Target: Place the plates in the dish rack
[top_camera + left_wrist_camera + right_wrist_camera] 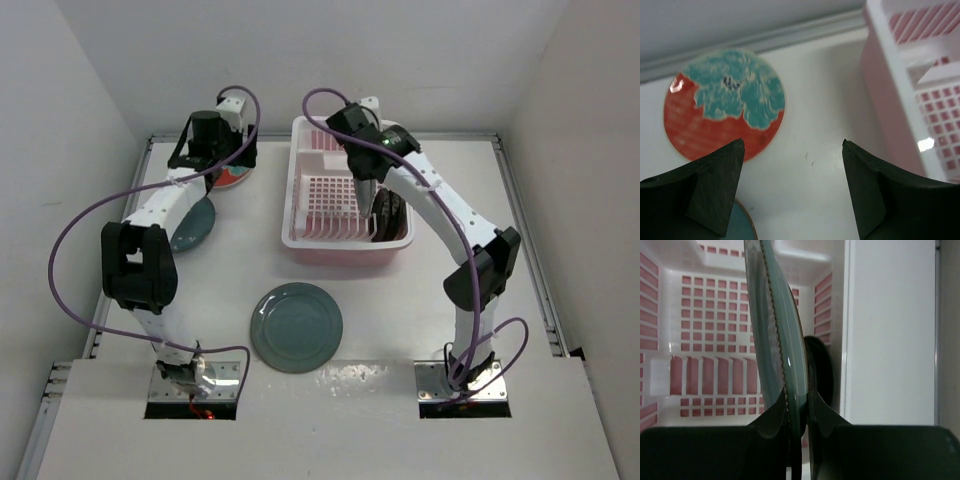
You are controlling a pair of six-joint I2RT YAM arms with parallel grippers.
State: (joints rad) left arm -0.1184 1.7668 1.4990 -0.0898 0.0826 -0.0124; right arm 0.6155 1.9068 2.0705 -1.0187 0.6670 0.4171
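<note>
Next, my right gripper lowers the grey-teal plate and draws it back to the rack's slots to release the plate's rim, since the slots run beside the standing black plate (pixel 821 370).
A red plate with a blotchy teal centre (pixel 725 102) lies flat near the back rail. My left gripper (pixel 792 145) hovers open just in front of it, with bare table between its fingers. From above the gripper (pixel 226 168) covers most of that red plate (pixel 238 180). A darker teal plate (pixel 192 225) lies beside the left arm, and a large grey-teal plate (pixel 296 326) lies in front of the dish rack (pixel 300 200). My right gripper (pixel 799 402) is shut on the rim of a grey-teal plate (pixel 777 330) held on edge inside the rack. Two black plates stand just to the right of it.
The rack's pink side wall (pixel 890 100) rises close to the right of my left gripper. A raised rail (pixel 790 35) runs along the table's back edge. White walls enclose the table on three sides.
</note>
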